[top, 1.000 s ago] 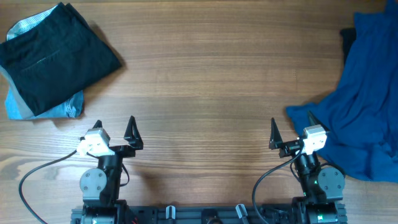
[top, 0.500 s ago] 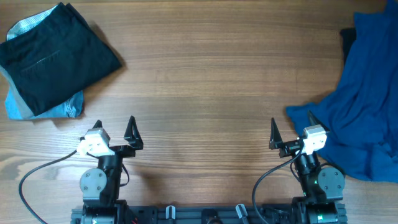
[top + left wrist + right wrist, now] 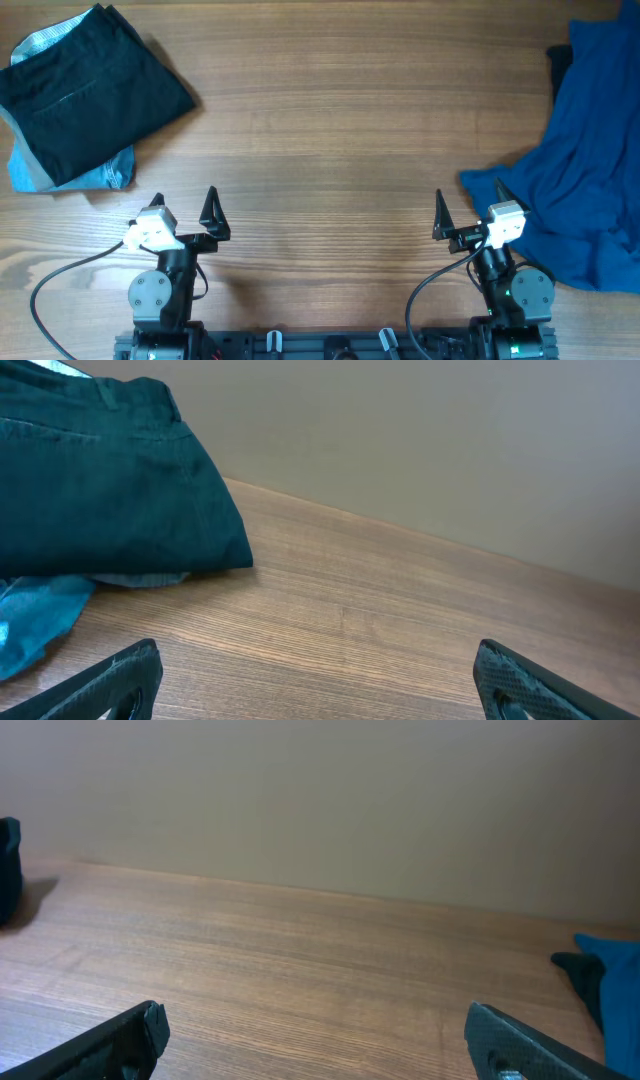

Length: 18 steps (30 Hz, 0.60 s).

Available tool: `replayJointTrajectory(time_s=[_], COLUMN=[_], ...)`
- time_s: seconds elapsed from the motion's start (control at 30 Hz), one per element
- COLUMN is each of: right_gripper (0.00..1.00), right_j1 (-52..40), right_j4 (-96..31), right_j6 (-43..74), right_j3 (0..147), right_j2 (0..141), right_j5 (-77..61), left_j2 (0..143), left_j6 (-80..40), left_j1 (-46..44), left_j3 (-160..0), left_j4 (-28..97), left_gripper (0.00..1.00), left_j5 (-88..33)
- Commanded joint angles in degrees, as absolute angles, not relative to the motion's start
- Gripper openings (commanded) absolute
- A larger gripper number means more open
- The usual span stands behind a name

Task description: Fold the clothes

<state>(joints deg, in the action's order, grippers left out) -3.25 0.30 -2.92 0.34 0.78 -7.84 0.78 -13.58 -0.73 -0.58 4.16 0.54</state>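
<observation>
Next, my right gripper tips its open fingers downward and lowers them outward to close on the blue shirt's corner [image 3: 477, 181], since that corner juts onto bare wood outward of my gripper.
The clothes lie in two places. A crumpled deep-blue shirt [image 3: 585, 180] spreads over the table's right side, and its edge shows in the right wrist view [image 3: 615, 980]. At the far left a folded black garment [image 3: 90, 90] rests on a pale blue denim-like one [image 3: 75, 175]; both appear in the left wrist view, black [image 3: 110, 490] over pale blue [image 3: 30, 620]. My left gripper [image 3: 184, 200] is open near the front edge, holding nothing [image 3: 318, 680]. My right gripper [image 3: 468, 200] is open too, at the blue shirt's near left edge, with its right finger over the shirt and its left finger over bare wood.
The wooden table [image 3: 330, 120] runs between the two piles. Both arm bases stand at the front edge, with a grey cable [image 3: 50, 285] looping at the front left. A plain wall rises behind the table's far edge in both wrist views.
</observation>
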Motion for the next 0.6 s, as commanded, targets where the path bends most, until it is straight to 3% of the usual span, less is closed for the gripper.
replayJointTrajectory(time_s=[0.0,0.07,0.33,0.57], right_gripper=[1.0,1.0,1.0,1.0], right_j1=[-3.4,-3.4,-3.4,-3.4], right_j4=[0.6,0.6,-14.4,-23.4], right_j6=[-2.1,3.3,3.4,3.0], right_j3=[0.3,0.3,11.2,29.1], right_j2=[0.5,0.5,6.8,35.2], right_j5=[-7.5,-7.5,-5.8,-5.5], left_j2=[0.4,0.4,5.3,36.1], left_j6=[-12.4,-12.4,-12.4,-12.4], left_j1=[-0.5,-0.5,-0.5,-0.5], left_j3=[-0.3,-0.3,-5.8,-22.8], left_j4=[4.2,4.2,8.8,13.4], left_gripper=[1.0,1.0,1.0,1.0], left_j5=[-0.6,-0.6,-3.4,-7.3])
